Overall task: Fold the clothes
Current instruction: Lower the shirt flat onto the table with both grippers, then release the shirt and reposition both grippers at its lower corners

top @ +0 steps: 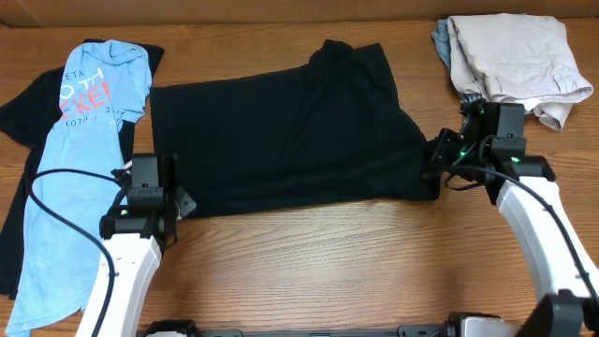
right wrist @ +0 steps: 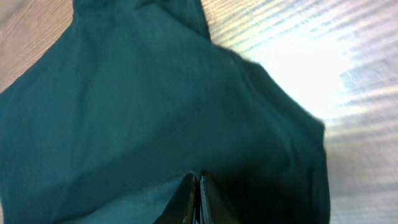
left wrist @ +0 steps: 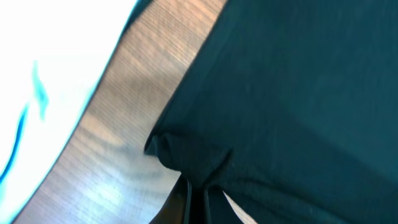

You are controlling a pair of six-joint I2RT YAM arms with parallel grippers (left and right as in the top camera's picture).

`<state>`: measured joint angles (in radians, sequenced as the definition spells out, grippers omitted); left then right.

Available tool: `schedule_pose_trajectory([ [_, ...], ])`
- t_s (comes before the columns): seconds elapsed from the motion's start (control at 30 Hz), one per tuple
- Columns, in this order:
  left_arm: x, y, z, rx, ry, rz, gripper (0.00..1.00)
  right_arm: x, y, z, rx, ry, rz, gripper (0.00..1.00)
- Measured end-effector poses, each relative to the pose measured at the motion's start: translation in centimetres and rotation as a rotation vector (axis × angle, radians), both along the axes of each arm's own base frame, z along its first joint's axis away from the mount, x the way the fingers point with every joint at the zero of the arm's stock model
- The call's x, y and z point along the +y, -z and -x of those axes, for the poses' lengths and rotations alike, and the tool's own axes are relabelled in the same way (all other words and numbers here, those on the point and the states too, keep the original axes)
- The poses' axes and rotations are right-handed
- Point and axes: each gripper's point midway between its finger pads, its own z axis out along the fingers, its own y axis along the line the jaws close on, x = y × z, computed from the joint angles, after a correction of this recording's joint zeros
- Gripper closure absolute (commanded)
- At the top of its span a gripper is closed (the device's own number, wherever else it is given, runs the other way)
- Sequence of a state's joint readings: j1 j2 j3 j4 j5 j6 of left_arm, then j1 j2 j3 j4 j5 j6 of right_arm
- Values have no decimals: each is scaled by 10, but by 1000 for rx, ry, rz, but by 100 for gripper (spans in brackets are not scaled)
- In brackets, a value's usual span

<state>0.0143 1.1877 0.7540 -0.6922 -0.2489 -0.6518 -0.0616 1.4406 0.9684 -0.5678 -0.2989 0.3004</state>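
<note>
My left gripper moves outward over the fabric by the shirt's side edge point(top: 176, 142) next and releases there, as the black shirt point(top: 290, 131) lies flat outward of its pinched corner.
A black shirt point(top: 290, 131) lies spread across the middle of the table, folded once, with a sleeve sticking out at the top. My left gripper point(top: 178, 201) is shut on its near left corner point(left wrist: 186, 155). My right gripper point(top: 435, 159) is shut on its right edge point(right wrist: 205, 124). Both wrist views show dark fabric pinched between closed fingers. A light blue T-shirt point(top: 80, 159) with red print lies on another black garment point(top: 23, 108) at the left.
A pile of beige and grey clothes point(top: 510, 61) sits at the back right corner. Bare wooden tabletop point(top: 356, 262) runs along the front between my two arms. A black cable loops beside the left arm.
</note>
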Motion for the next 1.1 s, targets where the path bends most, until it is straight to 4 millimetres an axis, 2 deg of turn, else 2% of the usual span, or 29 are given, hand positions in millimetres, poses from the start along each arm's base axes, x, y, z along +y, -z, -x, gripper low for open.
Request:
schedule_pose_trajectory([
  [0.13, 8, 6, -23, -43, -21, -40, 96, -1, 12, -18, -22, -6, 4, 96],
  [0.23, 11, 18, -35, -39, -30, -59, 96, 0, 18, -27, -39, -11, 6, 96],
  [0.5, 16, 51, -55, -17, -41, -84, 96, 0, 12, -45, -124, -41, 29, 96],
  [0.73, 20, 43, -78, -116, -56, -106, 96, 2, 2, -56, -191, -56, 36, 96],
  [0.8, 21, 40, -83, -143, -60, -110, 92, 2, 0, -58, -204, -58, 39, 95],
  [0.83, 21, 38, -85, -155, -61, -112, 85, 2, 0, -58, -205, -58, 39, 95],
  [0.87, 22, 36, -87, -168, -64, -115, 76, 2, 1, -59, -205, -59, 39, 88],
  [0.9, 22, 34, -90, -182, -63, -118, 61, 2, 3, -60, -203, -57, 38, 73],
  [0.93, 23, 31, -93, -197, -64, -123, 45, 2, 4, -60, -203, -58, 41, 53],
  [0.97, 24, 29, -95, -212, -72, -124, 27, 1, 7, -61, -200, -58, 45, 24],
  [1.0, 25, 27, -97, -225, -75, -128, 18, 1, 8, -62, -200, -57, 46, 5],
  [1.03, 25, 25, -99, -236, -75, -132, 0, 0, 10, -63, -198, -55, 48, 0],
  [1.1, 26, 22, -103, -251, -62, -146, 0, 0, 15, -64, -189, -56, 48, 0],
])
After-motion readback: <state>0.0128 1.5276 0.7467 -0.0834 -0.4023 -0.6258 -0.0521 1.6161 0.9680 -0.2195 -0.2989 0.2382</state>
